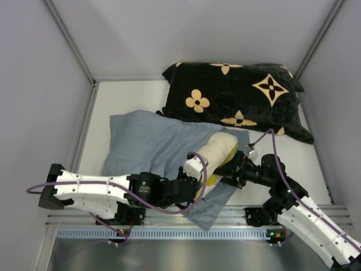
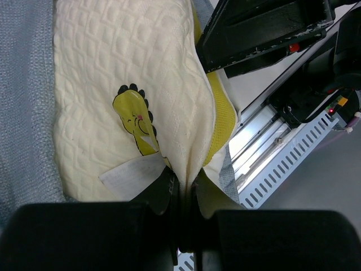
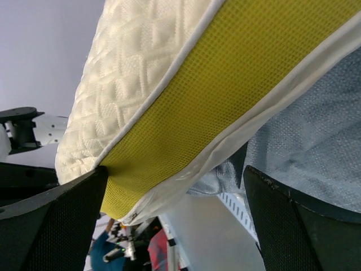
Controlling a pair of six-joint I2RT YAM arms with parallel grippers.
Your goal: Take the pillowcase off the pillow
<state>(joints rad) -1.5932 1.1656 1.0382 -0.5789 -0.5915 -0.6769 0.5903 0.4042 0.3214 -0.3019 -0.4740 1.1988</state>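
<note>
I should next guide my right gripper along the yellow side band [image 3: 225, 84], away from my base, and on over the edge of the pillow.
The grey-blue pillowcase [image 1: 146, 144] lies flat on the table. The cream knit pillow [image 1: 217, 149] sticks partway out of its near right end, raised off the table. My left gripper [image 1: 194, 172] is shut on the pillow's near edge. In the left wrist view the jaws [image 2: 186, 180] pinch the cream fabric [image 2: 130, 73] beside the white tag [image 2: 132, 172], below the green-yellow emblem [image 2: 135, 116]. My right gripper [image 1: 236, 167] is open. In its wrist view the pillow's yellow side band [image 3: 225, 84] lies between the wide-apart fingers [image 3: 62, 226], with pillowcase cloth [image 3: 316, 152] at the right.
A black cushion with tan flower motifs [image 1: 237, 96] lies at the back right, touching the pillowcase's far edge. Grey walls close in the table on three sides. A slotted metal rail [image 1: 169, 231] runs along the near edge by the arm bases.
</note>
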